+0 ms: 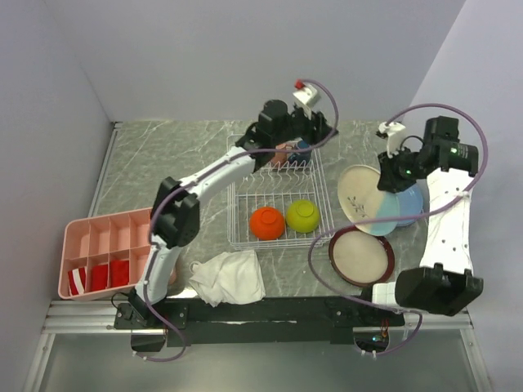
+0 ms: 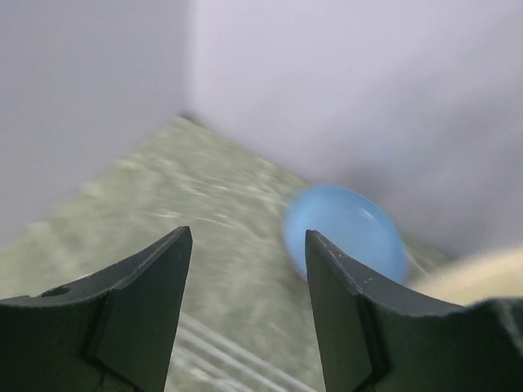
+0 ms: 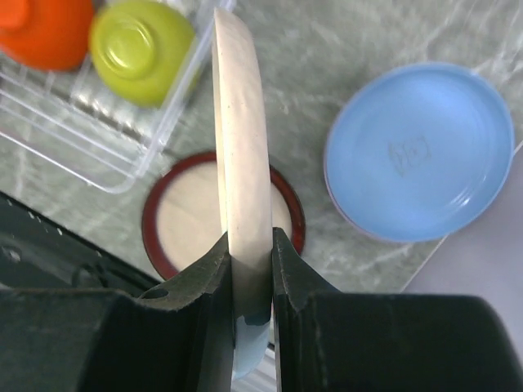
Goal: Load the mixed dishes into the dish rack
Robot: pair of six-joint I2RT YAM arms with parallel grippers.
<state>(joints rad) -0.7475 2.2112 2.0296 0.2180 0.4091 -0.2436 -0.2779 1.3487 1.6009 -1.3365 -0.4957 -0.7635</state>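
Note:
My right gripper will move the plate down and over to the left in the top view, into rack (image 1: 278,192) slots past the orange bowl.
The white wire dish rack (image 1: 278,192) stands mid-table with the orange bowl (image 1: 267,222) and the lime-green bowl (image 1: 301,216) upside down in its near end. My right gripper (image 1: 399,175) is shut on the rim of the large cream-and-blue plate (image 1: 369,200) and holds it tilted, right of the rack. In the right wrist view the plate (image 3: 241,147) is edge-on between the fingers (image 3: 208,282). The light-blue plate (image 1: 415,200) lies on the table under it. My left gripper (image 1: 320,132) is open and empty over the rack's far end; something pink and dark blue shows beneath it, mostly hidden.
A cream plate with a dark-red rim (image 1: 362,255) lies near the front, right of the rack. The pink divided tray (image 1: 102,253) sits at the left edge. The white cloth (image 1: 229,276) lies in front of the rack. Walls close in the left, back and right.

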